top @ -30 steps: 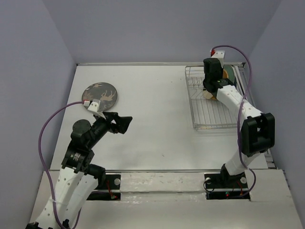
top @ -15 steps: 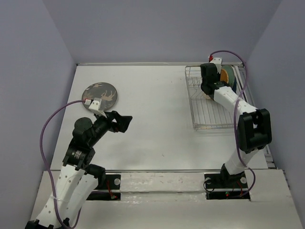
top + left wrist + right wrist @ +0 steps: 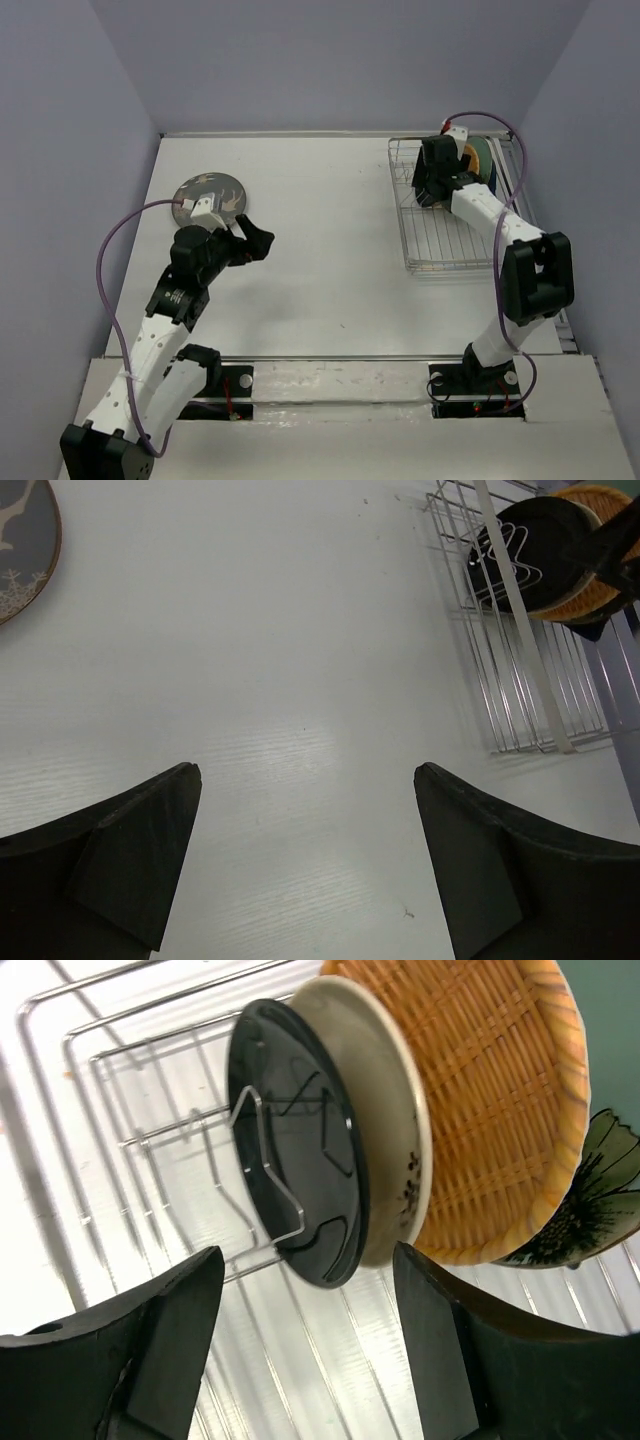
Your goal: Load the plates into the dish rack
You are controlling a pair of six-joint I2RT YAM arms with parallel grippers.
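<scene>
Next I will swing my left gripper down onto the near rim of the still unracked patterned plate, which lies below it and to its left in the top view.
The dish rack (image 3: 440, 245) sits at the table's right rear. Standing on edge in it are a glossy black plate (image 3: 300, 1150), a cream plate (image 3: 385, 1130), an orange woven plate (image 3: 500, 1110) and a pale teal flowered plate (image 3: 600, 1180). My right gripper (image 3: 310, 1300) is open just in front of the black plate's rim, touching nothing; in the top view the right gripper (image 3: 430, 195) hangs over the rack. A grey-brown patterned plate (image 3: 210, 195) lies flat at the left rear. My left gripper (image 3: 252, 240) is open, close in front of and right of it, and empty.
The rack's wire tines (image 3: 130, 1130) and its rim (image 3: 520, 700) stand near the right gripper. The patterned plate's edge (image 3: 20, 560) shows at the upper left of the left wrist view. Grey walls close in the table on three sides.
My right gripper has opened and let go of the black plate, which now stands in the rack. The left arm has come down, still near the patterned plate.
</scene>
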